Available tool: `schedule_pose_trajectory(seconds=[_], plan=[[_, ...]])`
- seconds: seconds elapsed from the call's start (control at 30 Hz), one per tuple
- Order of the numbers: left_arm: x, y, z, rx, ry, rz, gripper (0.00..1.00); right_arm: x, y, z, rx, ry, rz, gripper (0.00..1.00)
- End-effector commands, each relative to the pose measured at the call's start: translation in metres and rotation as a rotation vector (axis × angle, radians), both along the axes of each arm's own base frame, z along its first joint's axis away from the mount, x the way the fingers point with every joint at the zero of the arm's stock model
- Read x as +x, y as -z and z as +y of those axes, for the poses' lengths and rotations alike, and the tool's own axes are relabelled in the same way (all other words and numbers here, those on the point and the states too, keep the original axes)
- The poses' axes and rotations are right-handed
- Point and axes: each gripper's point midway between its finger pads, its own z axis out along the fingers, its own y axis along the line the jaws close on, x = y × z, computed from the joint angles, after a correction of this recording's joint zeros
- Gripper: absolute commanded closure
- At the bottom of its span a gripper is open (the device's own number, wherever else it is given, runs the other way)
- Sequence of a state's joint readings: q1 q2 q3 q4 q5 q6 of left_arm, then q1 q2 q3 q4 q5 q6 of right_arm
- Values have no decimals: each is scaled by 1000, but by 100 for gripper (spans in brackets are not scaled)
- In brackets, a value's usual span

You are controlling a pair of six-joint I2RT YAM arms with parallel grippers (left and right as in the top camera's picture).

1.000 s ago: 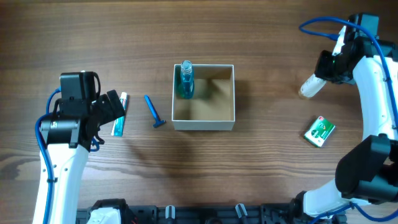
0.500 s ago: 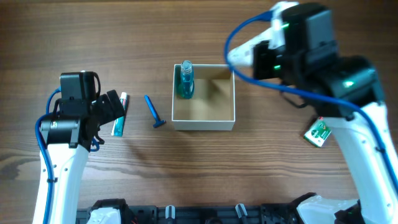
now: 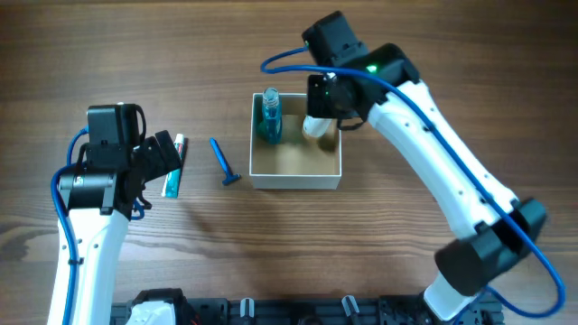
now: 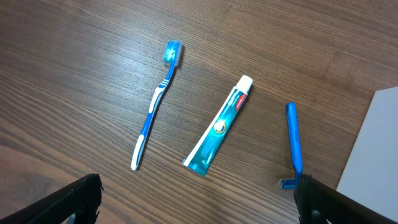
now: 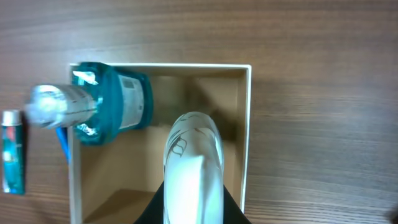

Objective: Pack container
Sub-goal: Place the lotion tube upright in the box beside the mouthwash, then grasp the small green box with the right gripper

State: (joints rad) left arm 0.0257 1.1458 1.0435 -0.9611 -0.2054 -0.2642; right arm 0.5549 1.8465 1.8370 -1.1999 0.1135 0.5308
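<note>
The robot's right gripper is to bring the white bottle down toward the teal bottle (image 3: 269,117) next, and then let go of the white bottle.
The container (image 3: 296,181) is a square white-walled box with a tan inside at the table's middle. A teal bottle (image 3: 269,117) stands in its back left corner. My right gripper (image 3: 321,116) is shut on a white bottle (image 3: 317,127) and holds it over the container's back right part. In the right wrist view the white bottle (image 5: 193,155) sits between my fingers (image 5: 193,208), above the container's inside (image 5: 247,124), beside the teal bottle (image 5: 115,102). My left gripper (image 3: 165,159) is open and empty, left of the container.
A toothpaste tube (image 3: 173,177) and a blue razor (image 3: 223,162) lie left of the container. The left wrist view shows a blue toothbrush (image 4: 155,106), the toothpaste (image 4: 221,127), the razor (image 4: 292,146) and the container's white wall (image 4: 373,155).
My right arm has swung from the far right of the table to over the container, carrying the white bottle. The left arm has not moved.
</note>
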Motion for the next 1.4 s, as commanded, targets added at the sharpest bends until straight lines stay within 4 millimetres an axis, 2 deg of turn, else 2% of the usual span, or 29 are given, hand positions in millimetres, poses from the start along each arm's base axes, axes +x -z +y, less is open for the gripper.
schedule_pose_trajectory(seconds=[0.0,0.23,0.27,0.3,0.4,0.63,0.73,0.93,0.97,1.1,1.13,1.17,1.2,1.23,1.27,1.37], plan=[[2,-6,6,31,0,-9,0,10,12,3,-18,22,3,96],[2,-6,6,31,0,-9,0,22,38,10,-50,-26,21,96],[2,-6,6,31,0,-9,0,22,40,10,-52,-27,24,89],[2,-6,6,31,0,-9,0,23,41,10,-53,-26,26,76],[2,-6,6,31,0,-9,0,23,41,10,-53,-26,26,53],[2,-6,6,31,0,-9,0,25,40,12,-49,-31,16,49],[2,-6,6,31,0,-9,0,30,22,21,-48,-144,-62,48],[2,-6,6,31,0,-9,0,32,-37,19,2,-163,-223,48],[2,-6,6,31,0,-9,0,33,-46,12,-16,-141,-251,48],[2,-6,6,30,0,-10,0,35,-84,-45,-21,140,-337,46],[2,-6,6,31,0,-9,0,32,-93,-68,8,239,-340,45],[2,-6,6,31,0,-9,0,27,-99,-95,30,352,-326,37],[2,-6,6,30,0,-8,0,21,-100,-117,47,438,-301,23],[2,-6,5,29,1,-6,0,16,-97,-137,63,493,-263,13],[2,-5,5,28,2,-6,0,10,-93,-154,81,528,-215,8],[2,-6,5,28,2,-6,0,-20,-72,-200,73,676,-45,4]])
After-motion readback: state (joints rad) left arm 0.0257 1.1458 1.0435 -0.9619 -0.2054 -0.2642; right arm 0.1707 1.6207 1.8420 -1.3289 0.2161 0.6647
